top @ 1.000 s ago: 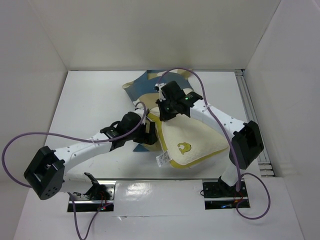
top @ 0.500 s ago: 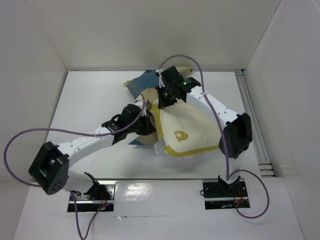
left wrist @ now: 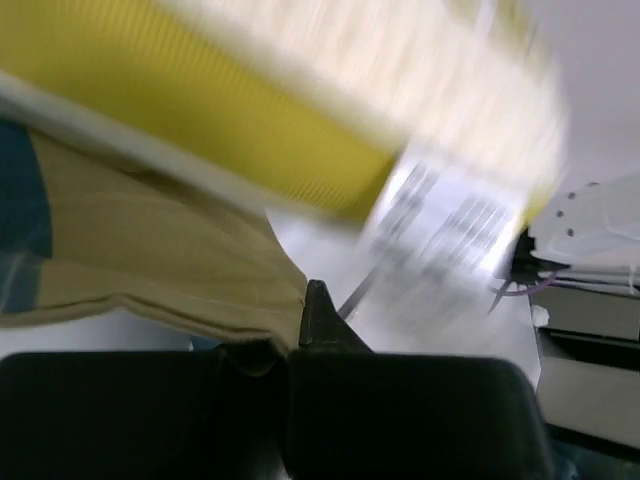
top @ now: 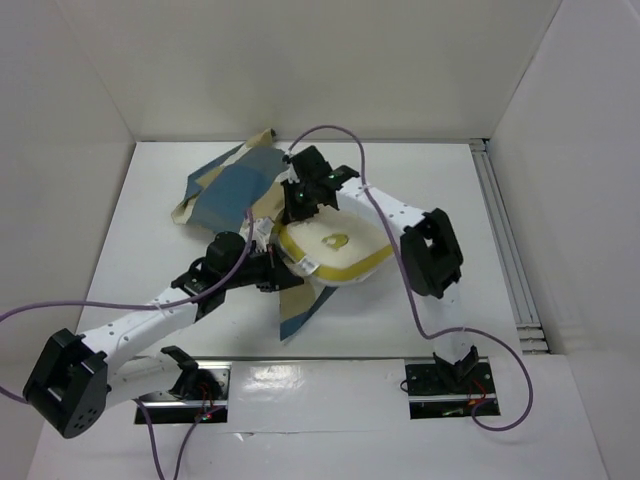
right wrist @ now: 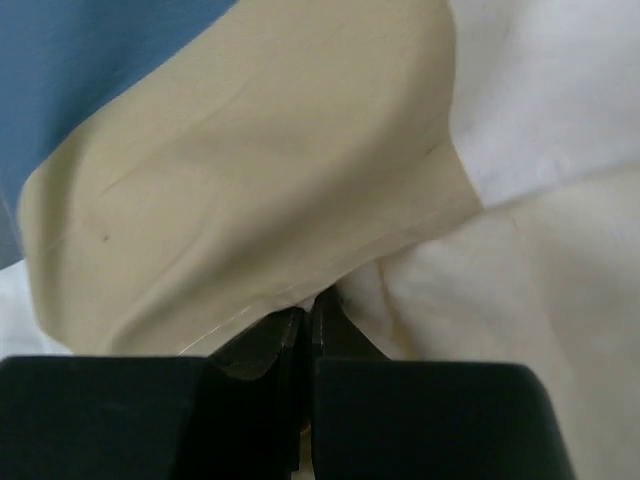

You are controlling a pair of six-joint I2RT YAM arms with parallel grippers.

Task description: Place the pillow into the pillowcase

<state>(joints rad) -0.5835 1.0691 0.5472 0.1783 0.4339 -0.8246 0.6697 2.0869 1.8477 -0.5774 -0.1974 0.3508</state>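
My left gripper raises the tan hem slightly next, then will open and let it drop from above the tabletop, as the pillow's yellow edge is already over the tan cloth.
The cream pillow with yellow piping lies mid-table, its emblem facing up. The checked pillowcase spreads to the back left, and a blue and tan flap hangs out below the pillow's near edge. My left gripper sits at the pillow's left edge, shut on the pillowcase's tan hem. Blurred yellow piping and a white label lie just beyond it. My right gripper is at the pillow's far left corner, shut on a tan hem, with the cream pillow beside it.
White walls enclose the table on three sides. A metal rail runs along the right edge. Purple cables loop over both arms. The arm bases stand at the near edge.
The left gripper has shut on the pillowcase hem. Both arms have swung left, the pillow has moved left and back, and the pillowcase now spreads further to the back left.
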